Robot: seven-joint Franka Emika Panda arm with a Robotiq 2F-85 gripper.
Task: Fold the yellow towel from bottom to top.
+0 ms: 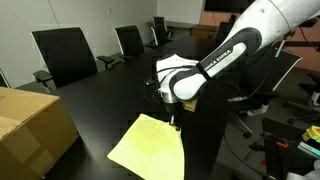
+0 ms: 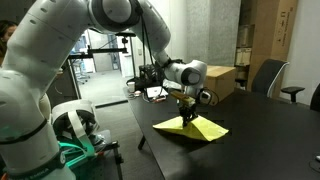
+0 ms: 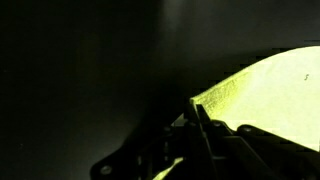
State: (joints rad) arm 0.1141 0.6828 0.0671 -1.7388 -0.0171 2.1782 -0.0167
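Note:
The towel's rest lies flat, so my gripper should next carry its raised edge outward over it toward the side nearest the chairs and release it.
The yellow towel [image 1: 150, 146] lies on the dark table near its front edge in both exterior views [image 2: 192, 128]. Its corner beside the gripper is lifted off the table. My gripper [image 1: 174, 122] is at that corner, just above the table [image 2: 187, 114]. In the wrist view the fingers [image 3: 200, 118] are closed together with the towel's edge [image 3: 262, 92] pinched between them. The rest of the towel spreads bright yellow to the right in the wrist view.
A tan cardboard box [image 1: 30, 125] stands on the table beside the towel; it also shows behind the gripper [image 2: 221, 80]. Black office chairs [image 1: 62, 55] line the far side. The table edge [image 1: 190, 150] runs close to the towel.

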